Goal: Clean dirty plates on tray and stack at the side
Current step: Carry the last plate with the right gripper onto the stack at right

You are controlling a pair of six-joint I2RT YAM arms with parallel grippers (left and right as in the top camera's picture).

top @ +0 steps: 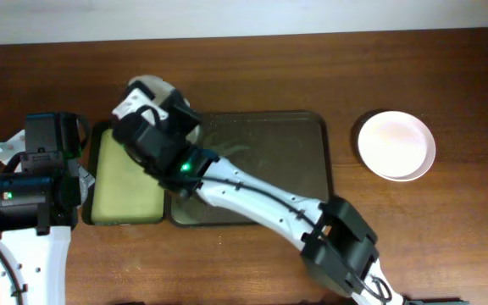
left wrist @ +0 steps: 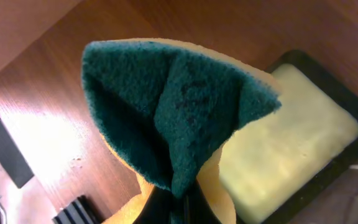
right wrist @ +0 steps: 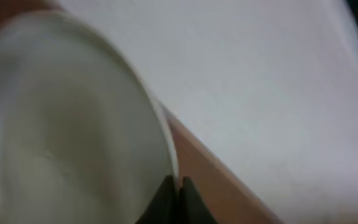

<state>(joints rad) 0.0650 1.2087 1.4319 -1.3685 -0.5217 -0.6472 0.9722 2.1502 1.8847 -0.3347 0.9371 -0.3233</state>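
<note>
My right gripper takes its plate to the right in the overhead view next, past the brown tray [top: 299,148]. It then goes down onto the white plate, since that one lies aside.
The dark brown tray [top: 299,148] lies mid-table with wet streaks. My right gripper [top: 155,106] reaches over its far left corner and is shut on the rim of a white plate [top: 146,87], held tilted above the table. In the right wrist view the plate [right wrist: 67,130] fills the left side, with the fingers [right wrist: 174,190] pinching its edge. One or more white plates [top: 396,145] sit on the table at the right. My left gripper [left wrist: 179,208] is shut on a folded green and yellow sponge [left wrist: 173,106]. The left arm [top: 32,182] stands at the left.
A smaller black tray with a yellow lining [top: 125,182] lies left of the brown tray. It also shows in the left wrist view [left wrist: 291,137]. The right arm's white links [top: 252,195] cross over the brown tray's front left part.
</note>
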